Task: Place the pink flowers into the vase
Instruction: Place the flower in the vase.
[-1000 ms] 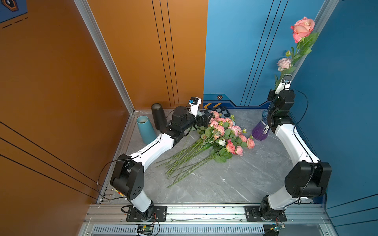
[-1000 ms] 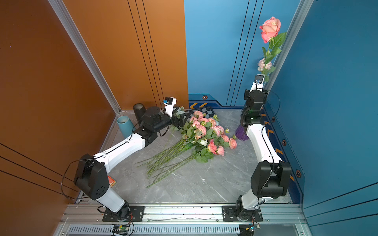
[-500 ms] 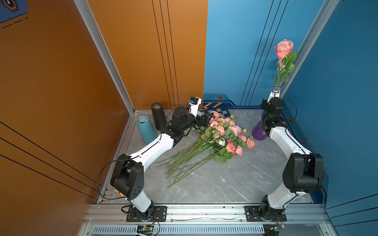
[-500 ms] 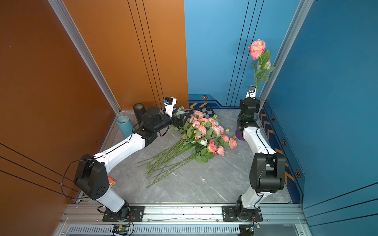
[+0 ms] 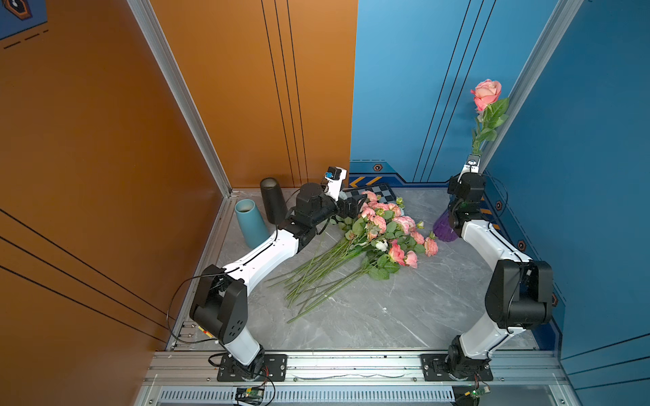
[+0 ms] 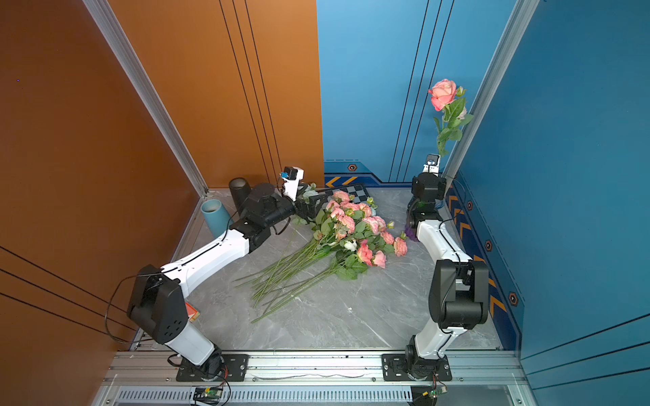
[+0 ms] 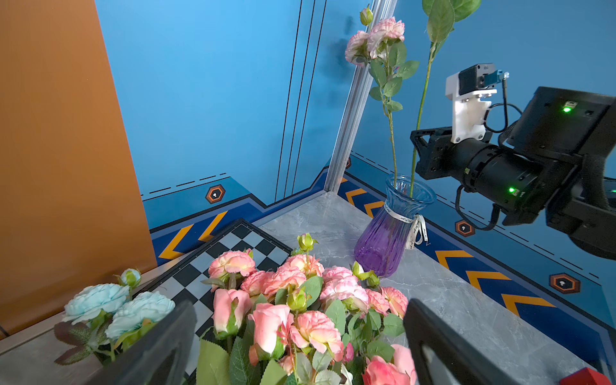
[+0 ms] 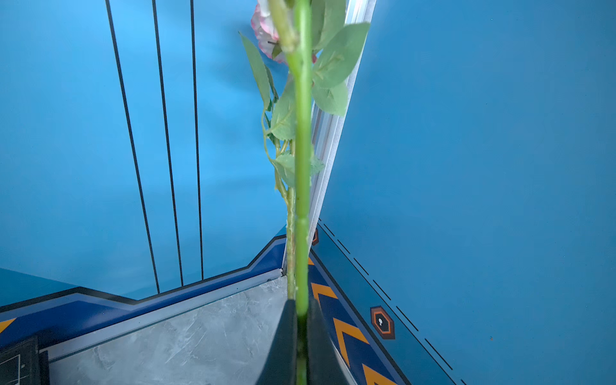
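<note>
I will lower my right gripper toward the vase's opening below and release the green stem (image 8: 302, 166), its lower end already inside.
The pink flowers (image 5: 387, 228) lie in a heap mid-table, stems toward the front left. My left gripper (image 7: 299, 305) is open, its fingers (image 7: 430, 333) on either side of the blooms (image 7: 300, 320) without gripping any. The purple glass vase (image 7: 390, 233) stands in the back right corner, partly hidden behind the right arm in both top views (image 5: 444, 230). My right gripper (image 8: 301, 310) is shut on the green stem (image 8: 302, 166) of a tall pink rose (image 5: 486, 93), just above the vase mouth. That stem's lower end goes into the vase beside a pink ruffled stem (image 7: 373, 36) standing there.
A teal cup (image 5: 250, 223) and a black cylinder (image 5: 272, 202) stand at the back left. A checkerboard (image 5: 378, 193) lies behind the heap. Pale blue blooms (image 7: 110, 306) and a white rose (image 5: 381, 245) are mixed in. Walls close in behind and to the right of the vase.
The right arm has brought the held rose down and back toward the corner, over the vase. The left arm and the heap have not moved.
</note>
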`<state>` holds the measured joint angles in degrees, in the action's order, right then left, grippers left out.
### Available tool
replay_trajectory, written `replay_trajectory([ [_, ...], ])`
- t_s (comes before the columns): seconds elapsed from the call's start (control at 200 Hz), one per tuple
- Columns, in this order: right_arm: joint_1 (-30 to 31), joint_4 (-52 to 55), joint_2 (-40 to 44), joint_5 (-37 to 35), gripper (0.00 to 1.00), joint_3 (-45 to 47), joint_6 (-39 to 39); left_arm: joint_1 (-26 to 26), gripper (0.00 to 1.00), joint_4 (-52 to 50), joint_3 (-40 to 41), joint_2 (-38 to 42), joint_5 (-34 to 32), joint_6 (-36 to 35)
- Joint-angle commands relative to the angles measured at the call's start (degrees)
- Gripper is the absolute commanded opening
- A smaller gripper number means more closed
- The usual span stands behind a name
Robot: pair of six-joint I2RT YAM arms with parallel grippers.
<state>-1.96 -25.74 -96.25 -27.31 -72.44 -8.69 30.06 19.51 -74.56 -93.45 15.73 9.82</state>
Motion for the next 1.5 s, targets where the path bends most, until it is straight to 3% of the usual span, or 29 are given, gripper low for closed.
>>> replay_trajectory([
  [0.0, -0.42, 0.40, -1.22, -1.58, 0.00, 1.32, 2.22, 0.04, 0.99, 0.45, 0.21, 0.84, 1.48, -0.90],
  [0.395, -0.86, 0.69, -2.26, -2.83, 0.07, 3.00, 3.77, 0.04, 0.98, 0.48, 0.30, 0.87, 1.45, -0.85],
  [0.766, -1.18, 1.05, -1.26, -2.84, 0.23, 3.76, 4.29, 0.35, 0.98, 0.50, 0.63, 1.33, 1.34, -0.77],
  [1.136, -1.16, 2.32, 1.57, -2.93, 0.32, 3.36, 5.06, -0.11, 0.99, 0.45, 1.84, 3.05, 1.15, 0.79],
  [1.387, -1.12, 5.08, 5.62, -2.49, 0.43, 3.50, 8.40, -1.89, 0.98, 0.36, 4.69, 5.31, 1.27, 4.45],
  [1.497, -0.47, 5.73, 8.04, -3.41, 0.59, 4.06, 8.95, -2.96, 0.98, 0.35, 6.38, 6.77, 1.15, 5.49],
])
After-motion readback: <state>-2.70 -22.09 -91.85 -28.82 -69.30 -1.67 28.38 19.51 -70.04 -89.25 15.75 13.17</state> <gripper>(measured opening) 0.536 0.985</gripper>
